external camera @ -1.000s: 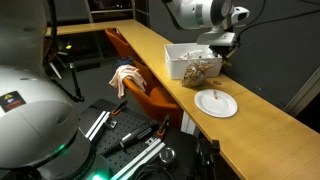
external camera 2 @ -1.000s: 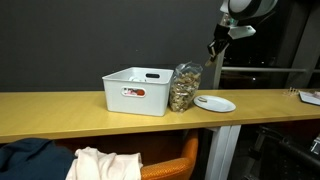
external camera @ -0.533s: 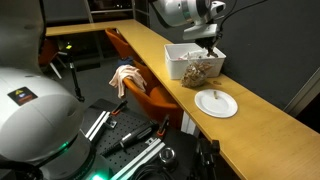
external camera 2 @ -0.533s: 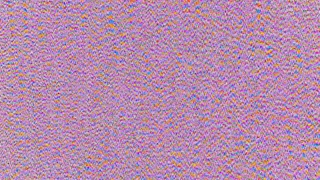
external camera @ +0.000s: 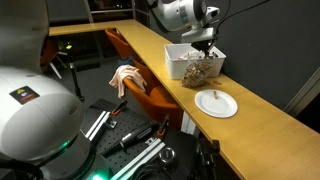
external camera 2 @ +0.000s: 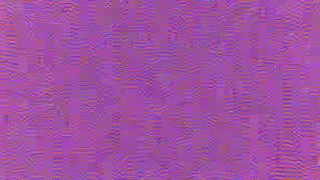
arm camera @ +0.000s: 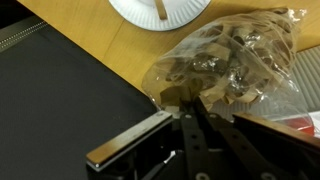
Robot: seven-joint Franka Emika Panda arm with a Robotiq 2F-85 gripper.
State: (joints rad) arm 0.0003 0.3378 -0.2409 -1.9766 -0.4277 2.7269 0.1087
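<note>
My gripper moves next toward the near side of the white bin, which lies beside it just past the bag (arm camera: 232, 62), and releases the bag already leaning there.
A clear plastic bag of brownish pieces (external camera: 200, 70) stands on the wooden counter (external camera: 262, 128), leaning against a white bin (external camera: 178, 56). My gripper (external camera: 204, 45) hangs just above the bag. In the wrist view the bag (arm camera: 232, 62) fills the upper right, and my gripper (arm camera: 190, 106) has its two dark fingers nearly together, with the tips at the bag's near edge. I see a part of the bag held between them. A white paper plate (external camera: 216, 103) with a small wooden stick (arm camera: 160, 9) on it lies past the bag. One exterior view (external camera 2: 160, 90) shows only purple noise.
An orange chair (external camera: 142, 88) with a pale cloth (external camera: 124, 76) on it stands beside the counter's long edge. The white bin's wall (arm camera: 306, 74) shows at the right of the wrist view. Dark equipment and rails (external camera: 130, 140) lie on a black board below.
My arm has shifted a little sideways above the bag. Bag, bin and plate have not moved.
</note>
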